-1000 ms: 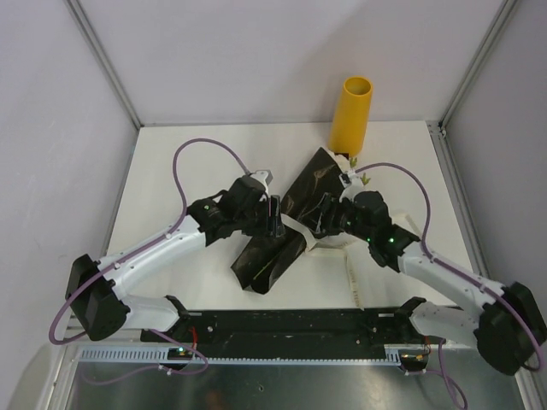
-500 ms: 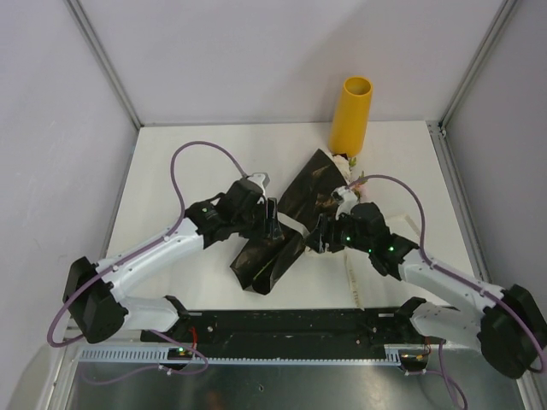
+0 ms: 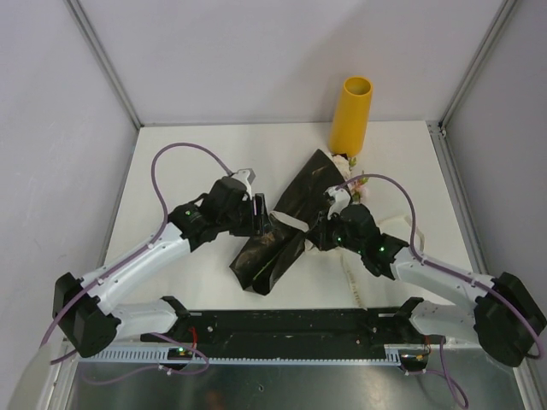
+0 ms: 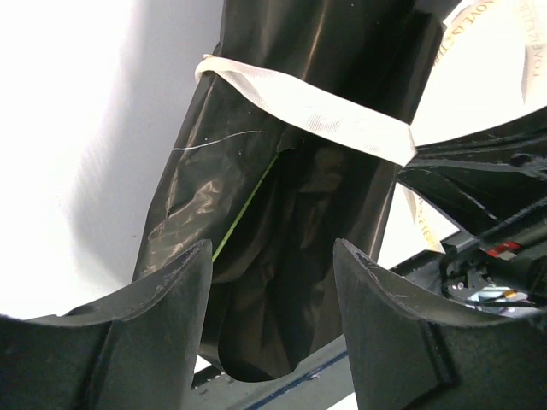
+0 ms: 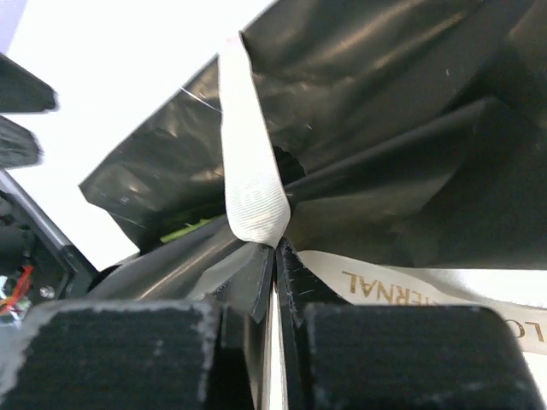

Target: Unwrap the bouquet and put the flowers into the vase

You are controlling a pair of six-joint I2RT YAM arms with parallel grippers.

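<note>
I will move my left gripper outward and over to the held part of the cream ribbon, because that part lies to the gripper's right in the top view.
The bouquet (image 3: 282, 226) lies slantwise mid-table, its glossy black wrap (image 4: 282, 222) bound by a cream ribbon (image 4: 316, 111). Of the flowers, only a few pale heads (image 3: 348, 162) show by the foot of the vase (image 3: 352, 115), a mustard-yellow cylinder standing upright at the back. One green stem (image 4: 244, 209) runs inside the wrap. My left gripper (image 3: 259, 218) hovers open over the wrap's lower half, fingers (image 4: 184, 282) on either side of it and apart from it. My right gripper (image 5: 275, 249) is shut on the ribbon (image 5: 248, 179) at the wrap's right side.
A loose ribbon tail with gold lettering (image 5: 427, 286) trails across the table (image 3: 171, 162) toward the near edge (image 3: 350, 273). A black rail (image 3: 291, 325) runs along the front between the arm bases. Frame posts and walls close in the back and sides.
My right gripper has slid left to the ribbon and closed on it. My left arm has shifted a little left, its gripper still open over the wrap.
</note>
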